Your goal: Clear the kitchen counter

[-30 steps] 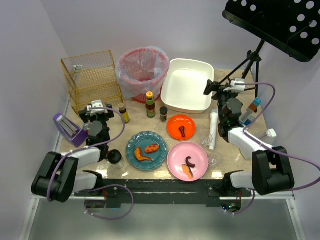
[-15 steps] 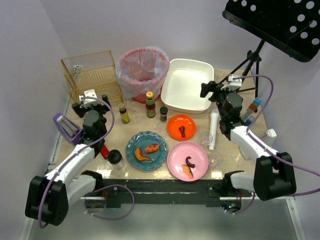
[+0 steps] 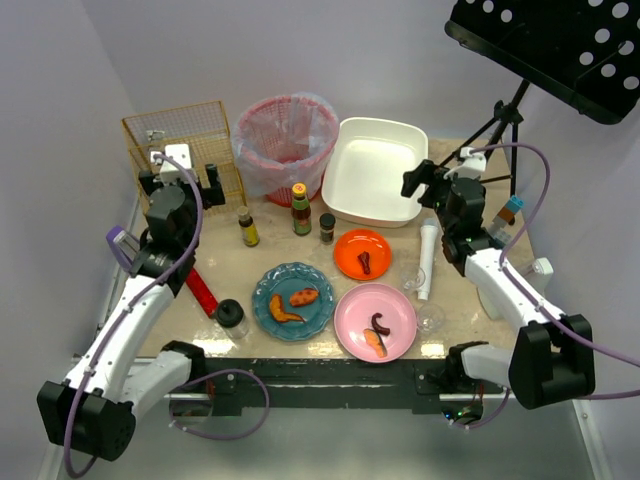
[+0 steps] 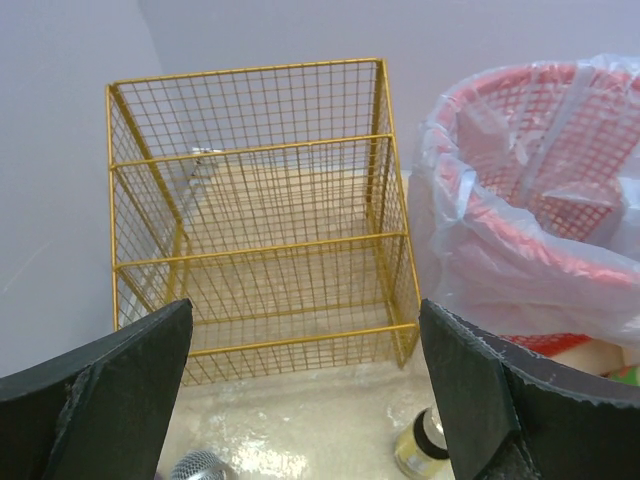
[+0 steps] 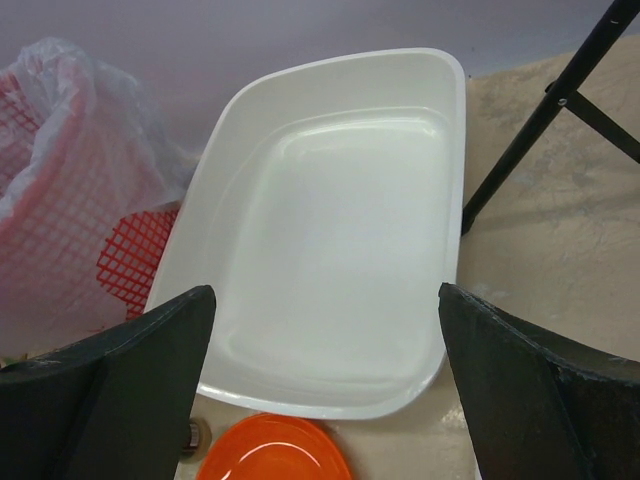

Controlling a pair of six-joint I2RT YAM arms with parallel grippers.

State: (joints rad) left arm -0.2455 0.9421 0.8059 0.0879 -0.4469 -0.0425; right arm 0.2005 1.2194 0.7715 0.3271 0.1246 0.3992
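Observation:
The yellow bottle cap (image 3: 299,189) faces up, uncovered, so the left gripper will next swing toward the right in the top view, tilting down onto it.
The beige kitchen counter (image 3: 250,262) holds a blue plate (image 3: 293,300), a pink plate (image 3: 375,320) and an orange plate (image 3: 363,253), each with food scraps. Three small bottles (image 3: 300,208) stand behind them. My left gripper (image 3: 180,180) is open and empty, raised in front of the gold wire basket (image 3: 185,150); in the left wrist view my gripper (image 4: 305,310) faces that basket (image 4: 260,200). My right gripper (image 3: 432,185) is open and empty over the near right corner of the white tub (image 3: 375,170); in the right wrist view my gripper (image 5: 325,295) frames the tub (image 5: 340,240).
A red lined bin (image 3: 287,140) stands at the back between basket and tub. A black-lidded jar (image 3: 230,315), a red stick (image 3: 203,292) and a purple item (image 3: 125,250) lie at the left. A white tube (image 3: 427,258), two glasses (image 3: 412,275) and a tripod (image 3: 495,125) are at the right.
My left arm has risen from the counter's left edge and swung back toward the gold wire basket. My right gripper has moved a little back toward the tub.

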